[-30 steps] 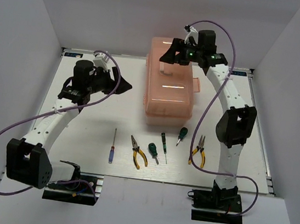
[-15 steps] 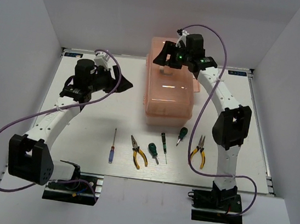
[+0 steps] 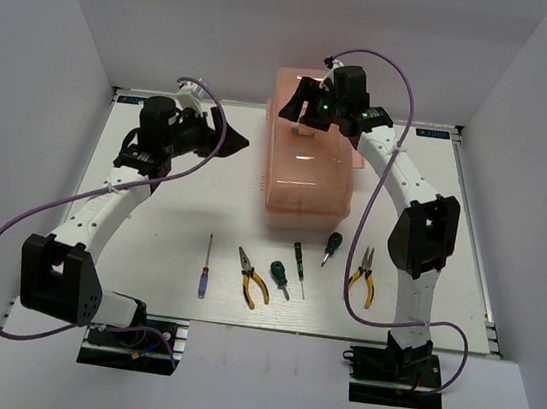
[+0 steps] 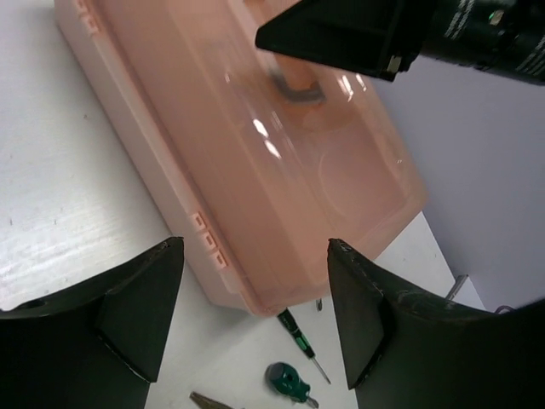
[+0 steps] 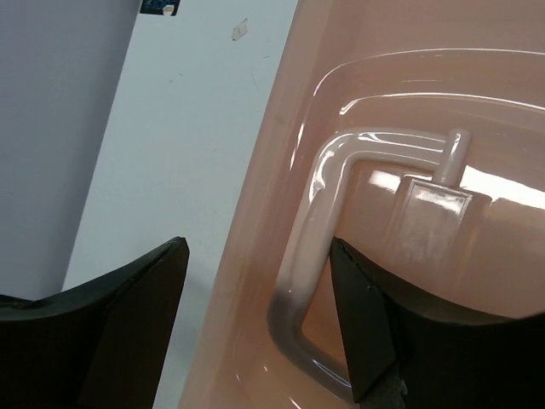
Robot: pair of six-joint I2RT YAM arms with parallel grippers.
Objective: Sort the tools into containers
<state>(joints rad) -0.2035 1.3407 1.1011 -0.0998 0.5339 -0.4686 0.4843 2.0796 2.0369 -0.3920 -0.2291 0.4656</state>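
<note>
My left gripper should next move across over the toolbox and onto the lid handle (image 3: 304, 130) (image 4: 300, 92), because that handle is to the gripper's right in the top view.
The salmon-pink toolbox (image 3: 308, 174) stands closed at the back middle of the table; it also fills the left wrist view (image 4: 255, 162). My right gripper (image 3: 299, 107) is open above the far end of the lid, its jaws either side of the lid handle (image 5: 311, 281). My left gripper (image 3: 233, 141) is open and empty, left of the box. In front of the box lie the purple-handled screwdriver (image 3: 204, 271), yellow-handled pliers (image 3: 253, 278), a stubby green screwdriver (image 3: 279, 276), the slim black-green one (image 3: 299, 264), another stubby one (image 3: 333, 245) and more pliers (image 3: 363, 275).
White walls close in the table at the back and both sides. A side latch tab (image 3: 357, 156) sticks out from the box's right side. Purple cables loop off both arms. The left wrist view shows the black-green screwdriver (image 4: 296, 334) and a stubby one (image 4: 291, 381).
My right gripper has swung left over the lid to sit above the handle. My left gripper has moved slightly toward the back, still left of the box. The tools have not moved.
</note>
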